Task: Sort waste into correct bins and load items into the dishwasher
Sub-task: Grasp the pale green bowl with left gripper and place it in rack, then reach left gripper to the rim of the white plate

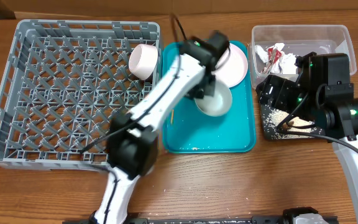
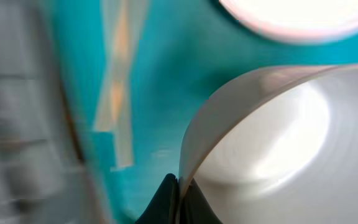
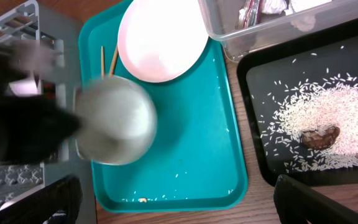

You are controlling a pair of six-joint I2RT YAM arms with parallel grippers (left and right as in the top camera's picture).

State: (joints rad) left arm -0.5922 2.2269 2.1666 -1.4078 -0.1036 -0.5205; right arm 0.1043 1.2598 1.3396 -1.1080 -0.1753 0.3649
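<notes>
The left gripper lifts and tilts the bowl next, then lowers it into the grey dish rack on the white cup's near side (image 1: pixel 125 92).
My left gripper (image 1: pixel 205 93) (image 2: pixel 179 196) is shut on the rim of a white bowl (image 1: pixel 215 99) (image 2: pixel 291 143) (image 3: pixel 114 118) and holds it over the teal tray (image 1: pixel 229 140). The pink-white plate (image 1: pixel 236 62) (image 3: pixel 160 37) lies at the tray's back. Chopsticks (image 3: pixel 107 62) (image 2: pixel 120 81) lie on the tray beside the bowl. A white cup (image 1: pixel 143 60) lies on its side in the grey dish rack (image 1: pixel 61 99). My right gripper (image 3: pixel 173 199) is open and empty above the tray's front right. Rice (image 3: pixel 328 118) and a brown lump (image 3: pixel 321 137) lie in the black tray (image 1: pixel 267 124). Wrapper and tissue (image 1: pixel 272 55) are in the clear tub (image 1: pixel 300 34).
A few rice grains and a crumb (image 3: pixel 143 200) lie on the teal tray's floor. The rack takes up the left of the wooden table, the bins the right.
</notes>
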